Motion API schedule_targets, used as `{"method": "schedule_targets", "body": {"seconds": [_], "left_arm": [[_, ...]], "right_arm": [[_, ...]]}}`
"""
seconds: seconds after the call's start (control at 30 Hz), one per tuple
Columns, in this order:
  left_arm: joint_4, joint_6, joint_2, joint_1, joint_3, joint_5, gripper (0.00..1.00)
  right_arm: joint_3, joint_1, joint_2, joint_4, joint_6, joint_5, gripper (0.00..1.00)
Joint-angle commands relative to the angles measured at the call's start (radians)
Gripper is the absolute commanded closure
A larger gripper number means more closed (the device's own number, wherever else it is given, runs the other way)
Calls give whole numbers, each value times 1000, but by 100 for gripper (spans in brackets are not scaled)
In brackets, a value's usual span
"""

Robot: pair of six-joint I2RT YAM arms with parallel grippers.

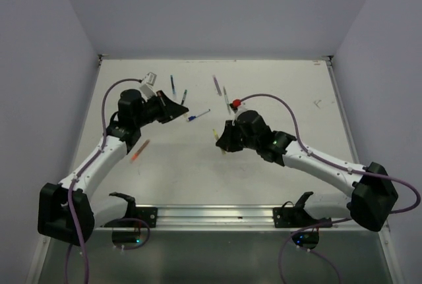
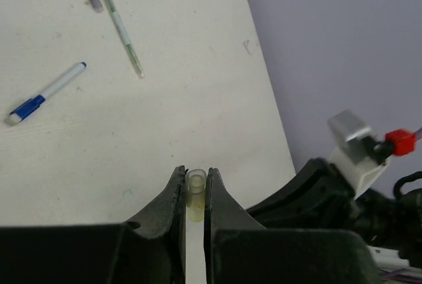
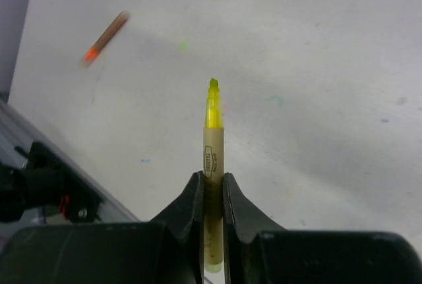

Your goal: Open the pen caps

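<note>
I should next move my right gripper to the right in the top view, turn it and bring it down onto open white table, because the yellow pen's tip is already bare.
My left gripper [image 2: 194, 173] is shut on a pale yellow pen cap [image 2: 195, 195], a stubby translucent tube standing between the fingertips with its open end up. It hovers at the back left of the table [image 1: 178, 109]. My right gripper [image 3: 212, 178] is shut on the barrel of a yellow pen [image 3: 212, 142], whose bare yellow tip [image 3: 213, 87] points away from the jaws. That gripper [image 1: 221, 140] hangs near the table's middle, apart from the left one.
Loose pens lie on the white table: a blue one [image 1: 198, 115], an orange-red one [image 1: 140, 150], two teal ones [image 1: 173, 85], a purple one [image 1: 217, 85] and a grey-green one [image 1: 226, 98]. A metal rail [image 1: 217, 216] runs along the near edge.
</note>
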Motion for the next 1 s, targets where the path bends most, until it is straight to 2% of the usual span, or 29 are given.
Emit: {"method": "schedule_targets", "body": {"seconds": [0.0,0.07,0.2,0.37,0.67,0.97], "left_arm": [[-308,206,49,-90,76,-192,100],[-316,204,83,-184,64,-253,100],[-320,199,192,-302,88,-299,100],[-376,216,357,-377,179,-417,100],[-486,243,612,-436,400,-573,100],[-543,246,713,-460,423,-659,100]], "right_arm": [[138,-120,-2,-289,-57,195,100],[206,-152,36,-381,-105,341,100],[250,-226,99,-443,-143,436,100],[255,-339,236,-438,-189,357,100],[239,-407,355,-366,-240,296,100],[220,-412,398,-309,-238,269,98]]}}
